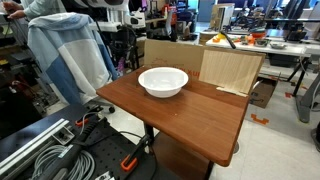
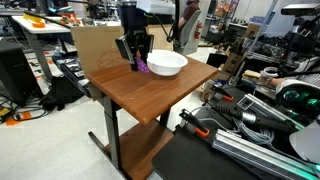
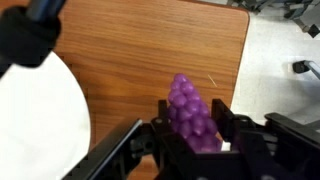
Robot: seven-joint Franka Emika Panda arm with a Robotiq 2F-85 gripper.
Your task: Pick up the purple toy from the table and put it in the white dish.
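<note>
The purple toy in my gripper is beside the white dish's raised rim. My gripper will go up, then lower the toy over the dish's open inside (image 1: 163,79) (image 3: 34,120) before it opens.
The purple toy (image 3: 185,100) is a small bumpy purple piece held between my gripper's (image 3: 195,128) black fingers in the wrist view. In an exterior view my gripper (image 2: 134,52) hangs over the far part of the reddish-brown table (image 2: 140,100), with the purple toy (image 2: 143,68) at its tips, close to the tabletop. The white dish (image 2: 167,63) stands just beside the toy and looks empty. The dish also shows in the wrist view (image 3: 40,110) and in an exterior view (image 1: 162,82), where my gripper is not clearly visible.
A cardboard box (image 2: 95,45) and pale plywood boards (image 1: 230,68) stand behind the table's far edge. Cables and metal rails (image 2: 250,120) lie on a black platform beside the table. A cloth-draped object (image 1: 70,55) stands near one table corner.
</note>
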